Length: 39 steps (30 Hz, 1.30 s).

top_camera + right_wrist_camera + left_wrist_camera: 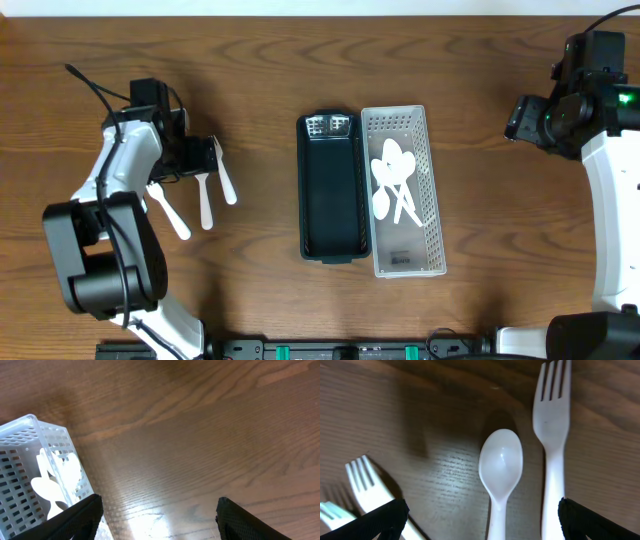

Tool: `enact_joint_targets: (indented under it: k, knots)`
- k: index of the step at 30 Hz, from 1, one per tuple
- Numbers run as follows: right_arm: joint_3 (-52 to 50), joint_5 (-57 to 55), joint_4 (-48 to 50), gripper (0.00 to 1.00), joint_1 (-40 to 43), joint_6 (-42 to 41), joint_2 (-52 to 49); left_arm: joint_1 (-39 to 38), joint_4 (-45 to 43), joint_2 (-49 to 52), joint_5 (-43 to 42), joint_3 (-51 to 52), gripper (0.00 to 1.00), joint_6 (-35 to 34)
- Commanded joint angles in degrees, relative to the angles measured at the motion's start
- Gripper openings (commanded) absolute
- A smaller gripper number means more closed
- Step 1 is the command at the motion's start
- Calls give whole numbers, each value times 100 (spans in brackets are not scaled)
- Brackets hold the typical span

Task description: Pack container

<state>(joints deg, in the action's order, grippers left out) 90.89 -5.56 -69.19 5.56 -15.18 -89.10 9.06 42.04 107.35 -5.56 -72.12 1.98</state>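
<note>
The spoon's neck just behind its bowl [202,181] [498,504] is below my left gripper, so next I need to bring the gripper down onto it and narrow the fingers on the way.
Several pieces of white plastic cutlery lie on the table at the left: a spoon [205,203] [501,465], a fork [224,176] [552,420] to its right, and another fork [168,212] [367,486] to its left. My left gripper [198,158] [490,525] is open and low over them, with the spoon's handle between its fingers and untouched. A black container [330,195] stands mid-table, with openings in its far end. Beside it a white perforated basket [428,190] [20,440] holds white spoons [393,180] [50,487]. My right gripper [522,118] [160,522] is open and empty.
The wooden table [500,230] runs around the two containers, which stand side by side and touch. My right arm sits at the far right, apart from the basket. A further white utensil tip [327,510] shows at the left edge of the left wrist view.
</note>
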Motion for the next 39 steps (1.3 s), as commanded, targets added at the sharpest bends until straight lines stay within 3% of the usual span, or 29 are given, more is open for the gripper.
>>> enact_joint_targets:
  k: [1,28,31,36,39]
  knots:
    - [-39,22,-7,77,4,111,-15,20,-4,201,70,-28,98,101]
    - [-39,-22,-35,77,7,114,-15,20,7,822,70,-22,100,96]
    - [-39,-22,-28,77,7,114,-15,20,52,822,70,-22,87,98]
    - [-39,-24,-31,77,4,114,-15,20,120,822,70,-22,53,96]
    - [-39,-22,-33,77,4,114,-15,20,138,822,70,-22,40,96]
